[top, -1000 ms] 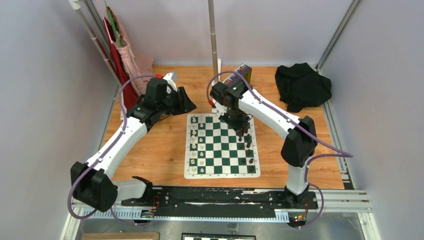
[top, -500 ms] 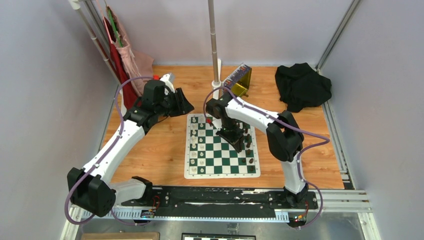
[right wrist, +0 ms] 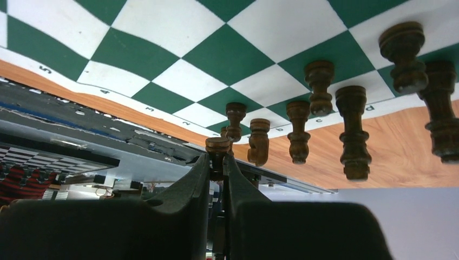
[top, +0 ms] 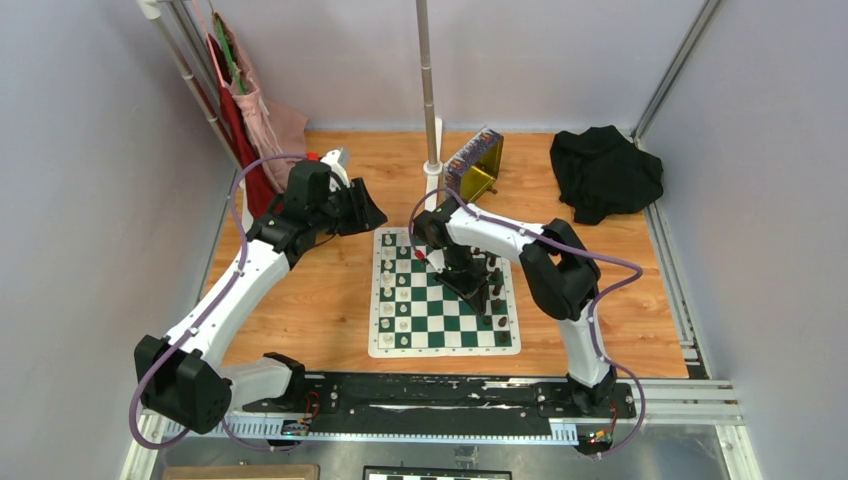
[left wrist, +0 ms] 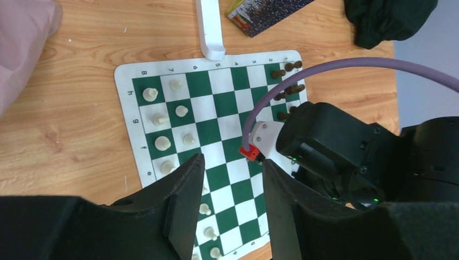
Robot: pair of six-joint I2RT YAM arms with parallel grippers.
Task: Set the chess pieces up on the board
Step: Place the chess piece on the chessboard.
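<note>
The front row of dark pieces has a gap before the knight. I need to lower my right gripper slightly outward next and let go of the dark brown piece there.
The green-and-white board (top: 425, 300) lies in the middle of the table. Several dark brown chess pieces (top: 497, 290) stand along its right edge, and cream-white ones (top: 387, 290) along its left. My right gripper (top: 478, 292) hangs low over the board's right half. In the right wrist view it (right wrist: 217, 162) is shut on a dark brown piece (right wrist: 218, 147), with a row of dark pieces (right wrist: 319, 86) beyond it. My left gripper (top: 372, 210) is open and empty above the board's far-left corner. The left wrist view (left wrist: 230, 179) looks down on the board (left wrist: 216, 103).
A shiny gold tin (top: 480, 160) lies behind the board beside a vertical pole (top: 430, 100). A black cloth (top: 605, 170) sits at the back right. Pink and red cloth (top: 250, 120) hangs at the back left. The pole's white base (left wrist: 210, 30) touches the board's far edge.
My right gripper has moved from the board's far right corner toward the near side along the right columns, its elbow folding in. The left arm has barely shifted.
</note>
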